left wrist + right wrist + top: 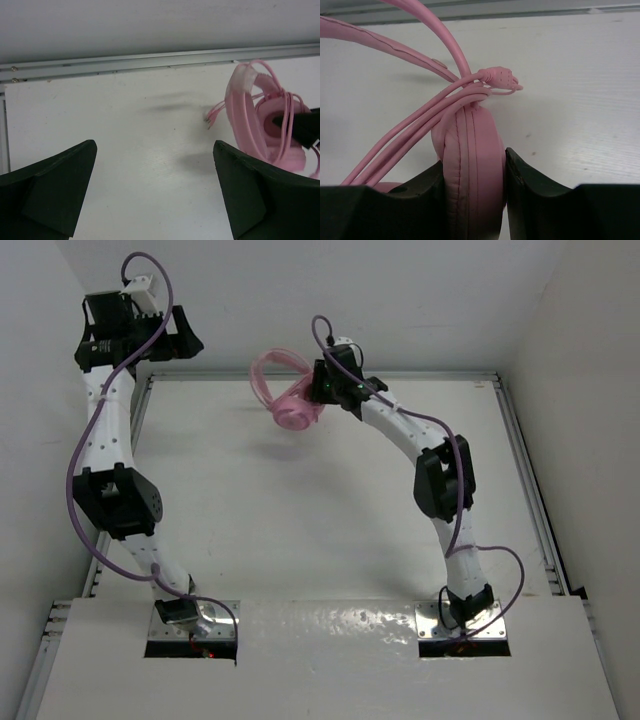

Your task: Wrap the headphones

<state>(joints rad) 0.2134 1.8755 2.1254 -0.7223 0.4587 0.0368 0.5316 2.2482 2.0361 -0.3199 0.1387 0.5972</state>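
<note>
The right gripper lowers toward the right in the top view next and releases the headphones (287, 400) onto the table near the bar, since cord pieces wrap them.
The pink headphones (287, 400) hang above the far middle of the table, headband (268, 370) pointing left. My right gripper (322, 392) is shut on one padded earcup (472, 170), jaws pressing both its faces. The thin pink cord (420, 125) runs in several strands across the earcup's top, and the plug end (502, 77) sticks out to the right. In the left wrist view the headphones (260, 120) sit at the right with cord strands over them and a loose cord end (210, 117) to their left. My left gripper (165, 335) is open and empty, raised at the far left.
An aluminium rail (150, 59) runs along the table's far edge below the white back wall. White side walls enclose the table (300, 530). Purple arm cables (85, 455) loop beside both arms.
</note>
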